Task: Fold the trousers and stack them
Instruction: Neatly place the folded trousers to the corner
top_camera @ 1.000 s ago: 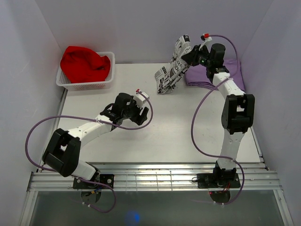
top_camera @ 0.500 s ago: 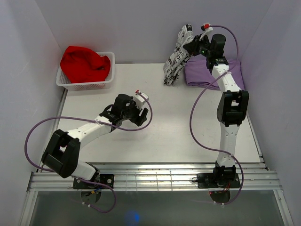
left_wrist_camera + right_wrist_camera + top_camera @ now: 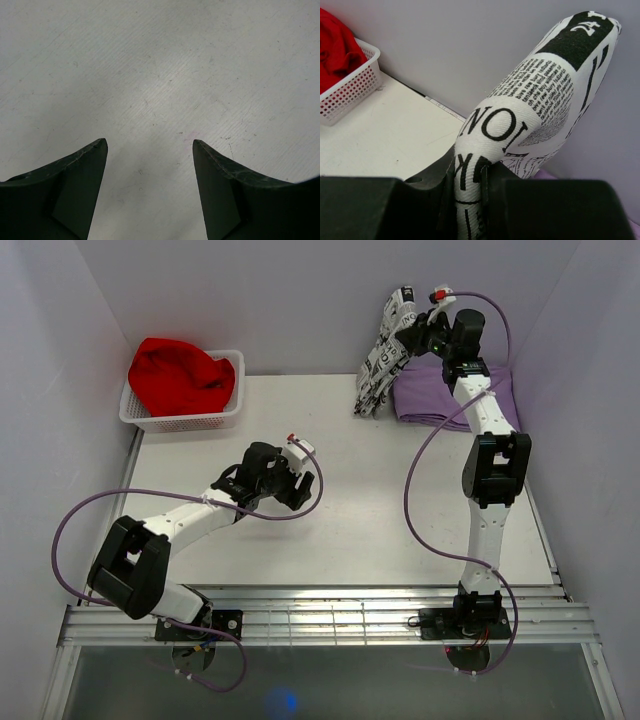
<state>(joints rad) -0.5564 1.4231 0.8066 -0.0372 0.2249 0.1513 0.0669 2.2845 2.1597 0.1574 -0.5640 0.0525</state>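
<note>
The lilac cloth (image 3: 455, 400) lies below my right gripper and to its right in the top view. My right gripper will sweep down and across next and release the trousers (image 3: 383, 358) onto it.
The trousers (image 3: 383, 358), white cloth with black newspaper print, hang folded from my right gripper (image 3: 412, 328), lifted at the back of the table by the wall. Their lower end dangles just left of the lilac cloth (image 3: 455, 400). In the right wrist view my right gripper (image 3: 469, 197) is shut on a thick fold of the trousers (image 3: 530, 95), which bulges up past the jaws. My left gripper (image 3: 297, 485) stands open low over bare table near the middle; in the left wrist view nothing lies between the left gripper (image 3: 150, 145) fingers.
A white basket (image 3: 190, 416) holding red cloth (image 3: 178, 375) sits at the back left, also seen as the basket (image 3: 345, 95) in the right wrist view. The folded lilac cloth lies at the back right. Walls close in the table on three sides.
The right arm has carried the trousers up and to the right, from over the table's back middle to the left edge of the lilac cloth. The left arm has barely moved.
</note>
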